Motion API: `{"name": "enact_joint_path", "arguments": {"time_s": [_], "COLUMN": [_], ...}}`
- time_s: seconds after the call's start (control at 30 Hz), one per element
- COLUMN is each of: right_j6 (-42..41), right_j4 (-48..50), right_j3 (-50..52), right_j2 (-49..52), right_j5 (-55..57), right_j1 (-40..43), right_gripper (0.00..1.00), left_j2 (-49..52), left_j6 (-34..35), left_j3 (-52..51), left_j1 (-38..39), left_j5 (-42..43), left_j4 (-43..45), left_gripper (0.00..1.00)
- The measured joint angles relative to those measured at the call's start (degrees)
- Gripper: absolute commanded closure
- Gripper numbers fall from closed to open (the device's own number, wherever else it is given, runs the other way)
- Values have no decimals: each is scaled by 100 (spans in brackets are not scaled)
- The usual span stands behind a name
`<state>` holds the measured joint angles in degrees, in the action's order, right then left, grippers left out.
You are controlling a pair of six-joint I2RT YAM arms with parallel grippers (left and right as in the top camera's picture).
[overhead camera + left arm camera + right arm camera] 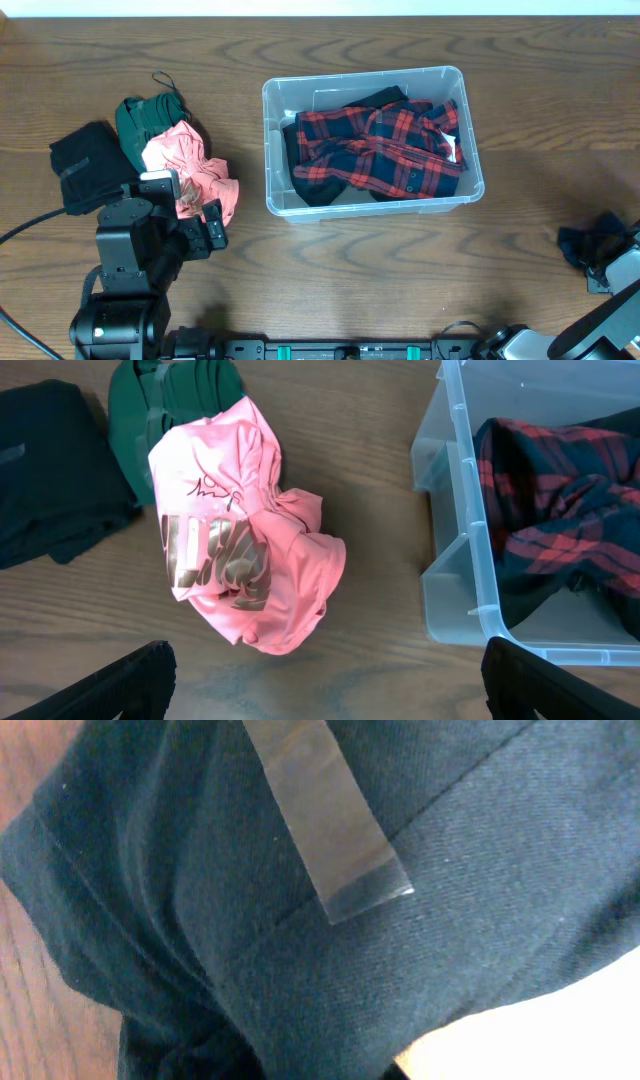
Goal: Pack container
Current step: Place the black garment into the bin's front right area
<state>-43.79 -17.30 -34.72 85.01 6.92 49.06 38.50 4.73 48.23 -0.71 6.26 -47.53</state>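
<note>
The dark blue garment [590, 240] will first go up and swing outward over the bin with my right gripper, then my right gripper will lower toward the side of the plaid shirt that is nearer the pink garment.
The container [272, 150] is a clear plastic bin at the table's centre, and it holds a red and dark plaid shirt [385, 150]. Its corner also shows in the left wrist view [455, 550]. A pink garment [190, 170] lies left of it, next to a green garment [145, 118] and a black garment [85, 160]. My left gripper [325, 665] is open and empty, just short of the pink garment [240, 540]. My right gripper [607, 262] is at the right edge with a dark blue garment [590, 240]; this cloth [300, 920] fills its wrist view and hides the fingers.
A strip of clear tape [325, 820] lies on the dark blue cloth. Bare wooden table [380, 270] lies in front of the container. A black cable [30, 228] runs along the left edge.
</note>
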Motion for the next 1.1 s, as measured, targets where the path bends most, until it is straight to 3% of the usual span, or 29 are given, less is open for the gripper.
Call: {"name": "enact_joint_path", "arguments": {"time_s": [0.23,0.47,0.77,1.1], "right_j6": [654,1659,3840,6706], "right_j4": [-186,-1128,-1906,-1829], "right_j3": [-125,-1272,-2940,-3091], "right_j2": [-157,-997,-1576,-1486], "right_j5": [-782,-1665,-2039,-1996], "right_j1": [-116,-931,-3272,-6494], "right_gripper": [99,99,99,99], "left_j2": [-2,0,0,0], "left_j6": [0,-2,0,0], "left_j3": [0,0,0,0], "left_j1": [0,0,0,0], "left_j5": [0,0,-2,0], "left_j4": [-2,-4,-2,-2], "left_gripper": [2,2,2,2]}}
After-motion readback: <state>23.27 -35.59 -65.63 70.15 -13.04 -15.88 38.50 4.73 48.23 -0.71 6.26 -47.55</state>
